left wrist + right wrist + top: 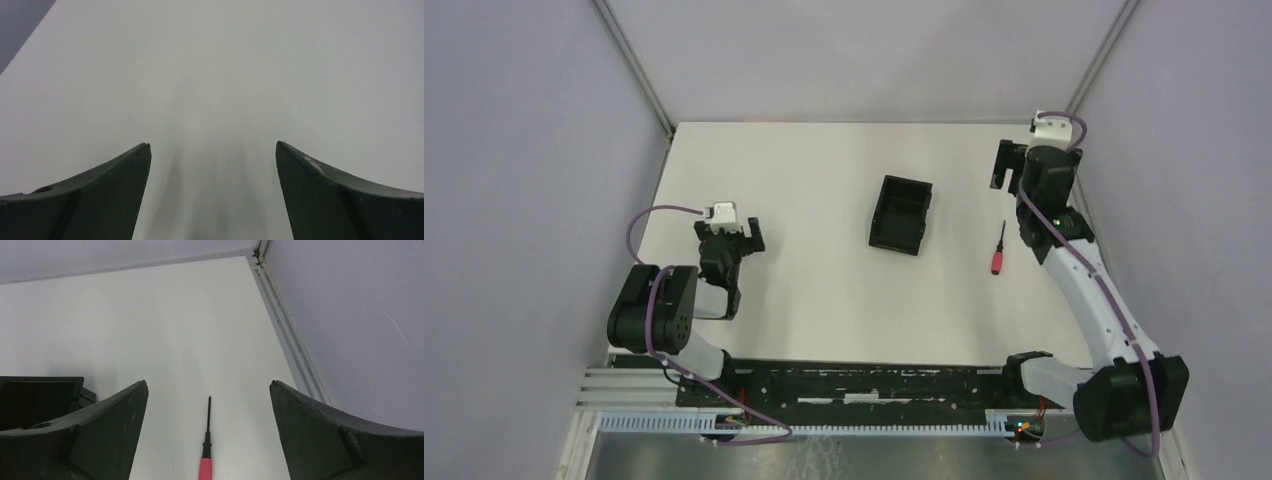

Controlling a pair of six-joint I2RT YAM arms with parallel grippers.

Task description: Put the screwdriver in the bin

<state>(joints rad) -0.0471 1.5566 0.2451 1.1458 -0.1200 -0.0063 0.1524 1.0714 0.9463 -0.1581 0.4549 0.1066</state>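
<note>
The screwdriver's black collar [999, 247] [207, 443] by the red handle lies below my right gripper and nearer my base, so the gripper will next move down and back onto it.
The screwdriver [998, 250], with a red handle and a thin black shaft, lies on the white table to the right of the bin [901, 214], a small black open-topped bin near the table's middle. My right gripper [1007, 168] is open and empty, raised above the table beyond the screwdriver. In the right wrist view the screwdriver [206, 445] lies between the open fingers of the gripper [208, 382], tip pointing away, apart from both, and a corner of the bin [35, 400] shows at the left. My left gripper [729, 238] is open and empty over bare table [212, 145], far left of the bin.
Grey walls enclose the table on three sides, with metal corner posts [639, 70] at the back. The right wall and its rail [290, 340] run close beside the screwdriver. The arm bases sit on a black rail [864, 385] at the near edge.
</note>
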